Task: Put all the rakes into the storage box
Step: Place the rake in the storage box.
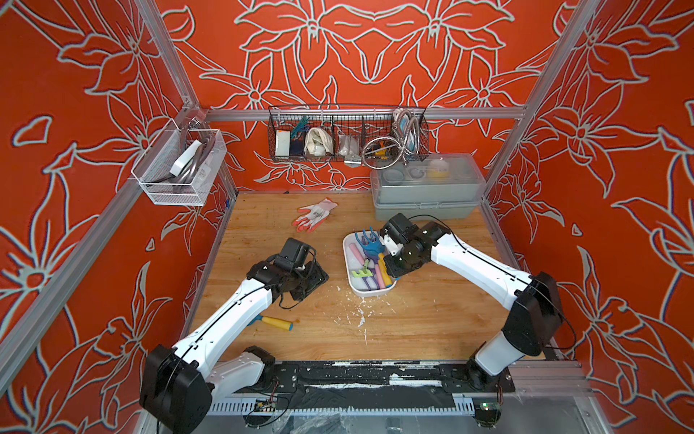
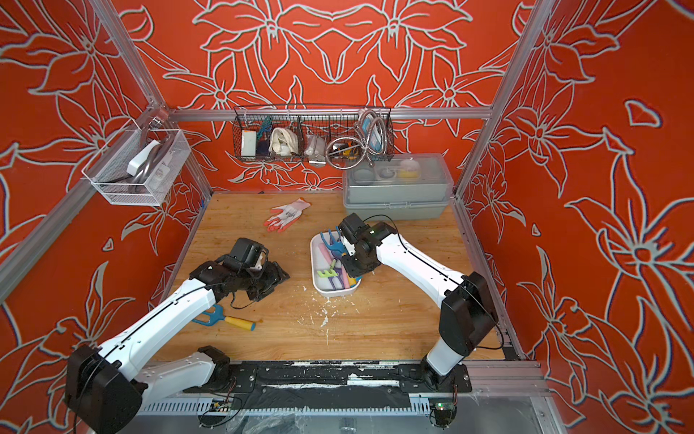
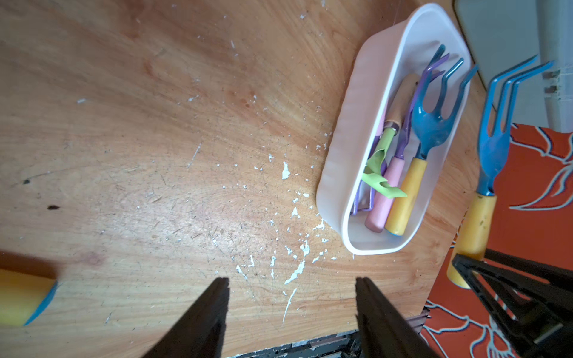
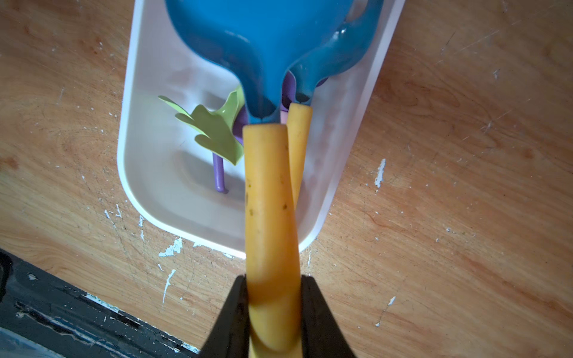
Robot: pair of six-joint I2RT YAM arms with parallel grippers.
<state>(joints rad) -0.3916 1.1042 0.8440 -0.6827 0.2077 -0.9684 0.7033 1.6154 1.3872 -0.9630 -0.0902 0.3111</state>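
My right gripper lowers toward the green tool inside the storage box [image 4: 217, 129] next and lets go of the yellow handle there, as the rake [image 4: 269, 192] still hangs above the tools.
My right gripper [image 4: 274, 279] is shut on the yellow handle of the rake [image 4: 269, 192]. The rake's blue pronged head [image 1: 370, 242] hangs over the white storage box [image 1: 347, 259], raised above the tools inside. The left wrist view shows this rake [image 3: 493, 145] lifted, beyond the storage box [image 3: 347, 124]. Inside lie another blue fork with a yellow handle [image 3: 409, 192], plus pink, purple and green tools. My left gripper [image 3: 291, 282] stands open over bare wood left of the box, with nothing between its fingers; it also shows in both top views [image 1: 315, 278] [image 2: 278, 276].
A blue tool with a yellow handle [image 1: 276, 322] lies on the table under my left arm. A white and orange glove [image 1: 315, 214] lies at the back. A grey case with a clear lid [image 1: 426, 188] stands behind the box. Wire baskets [image 1: 347, 135] [image 1: 176, 165] hang on the walls.
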